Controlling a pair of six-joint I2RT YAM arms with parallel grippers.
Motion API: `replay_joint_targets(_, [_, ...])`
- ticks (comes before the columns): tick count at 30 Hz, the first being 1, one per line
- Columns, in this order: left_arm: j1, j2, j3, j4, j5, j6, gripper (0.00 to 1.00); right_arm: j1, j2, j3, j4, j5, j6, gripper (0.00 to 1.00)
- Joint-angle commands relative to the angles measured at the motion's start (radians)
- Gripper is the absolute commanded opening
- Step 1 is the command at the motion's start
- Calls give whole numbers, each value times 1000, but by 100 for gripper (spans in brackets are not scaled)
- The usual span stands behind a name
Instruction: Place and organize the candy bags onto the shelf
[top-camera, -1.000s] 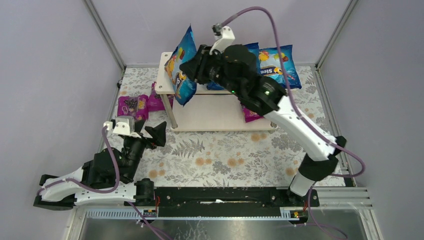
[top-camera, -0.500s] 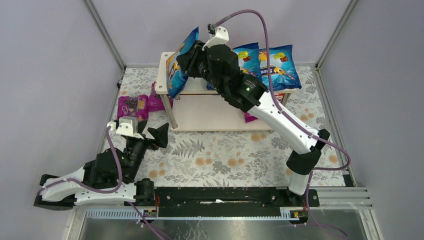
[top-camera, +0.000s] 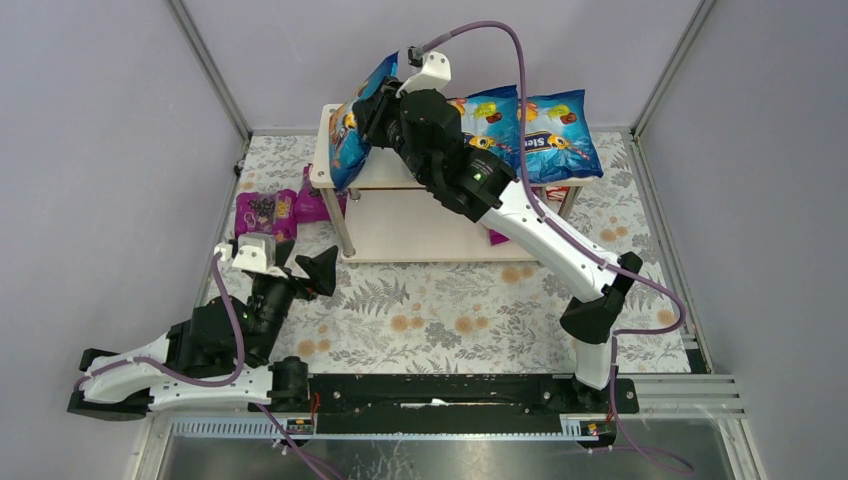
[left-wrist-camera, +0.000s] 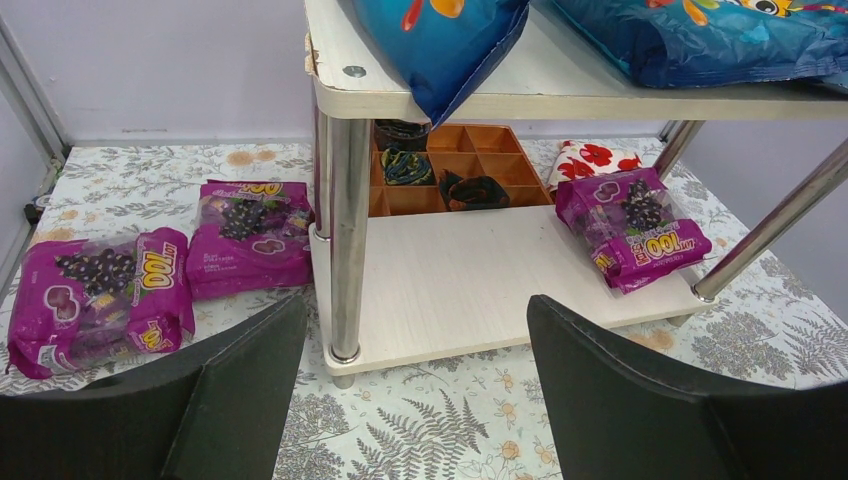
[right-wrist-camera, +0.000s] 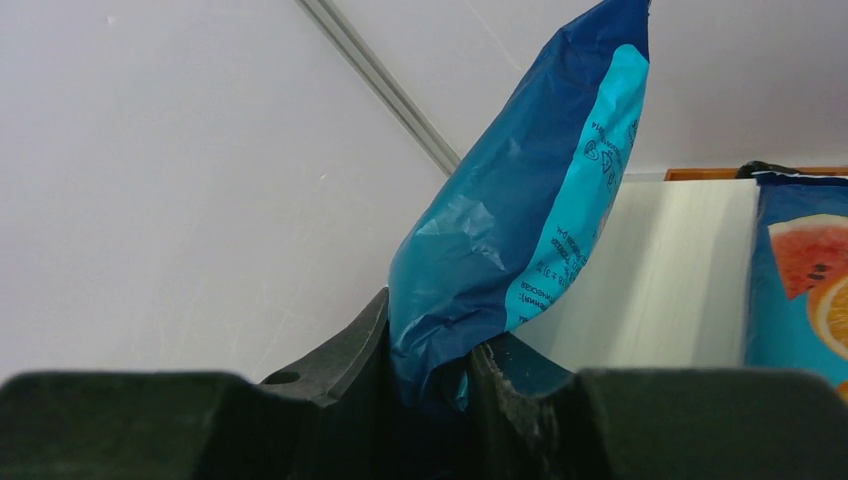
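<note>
My right gripper will lower the blue bag onto the top shelf next, toward the neighbouring blue bag.
My right gripper is shut on the end of a blue candy bag, holding it tilted over the left end of the shelf's top board. Its lower corner overhangs the board's front edge. In the right wrist view the bag is pinched at my right gripper. Two more blue bags lie on the top board. One magenta bag lies on the lower board. Two magenta bags lie on the table left of the shelf. My left gripper is open and empty, facing the shelf's front left post.
The front left post stands straight ahead of my left gripper. Behind the shelf sit an orange compartment tray and a red-flowered cloth. Grey walls enclose the patterned table on three sides.
The right arm has carried the blue bag back and leftward, down onto the left end of the top board. The left arm shifted slightly, then stayed still and open.
</note>
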Motion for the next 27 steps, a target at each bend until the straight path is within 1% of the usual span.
replay_joint_targets(1, [2,15,-10,34,9,20,86,-10,-16,20,139,105,-64,0])
replay_joint_targets(10, [3,19,-14,42,10,26,86,-9,-139,-217,201,106,-12,0])
replay_joint_targets(14, [3,31,-13,42,10,27,87,-10,-139,-229,211,130,-31,0])
replay_joint_targets(18, [3,35,-15,46,10,28,87,-8,-120,-201,185,92,-33,0])
replay_joint_targets(23, [3,40,-16,52,11,31,87,-9,-133,-224,156,72,-24,0])
replay_joint_targets(27, [3,45,-20,57,14,36,87,-5,-134,-240,161,105,-19,0])
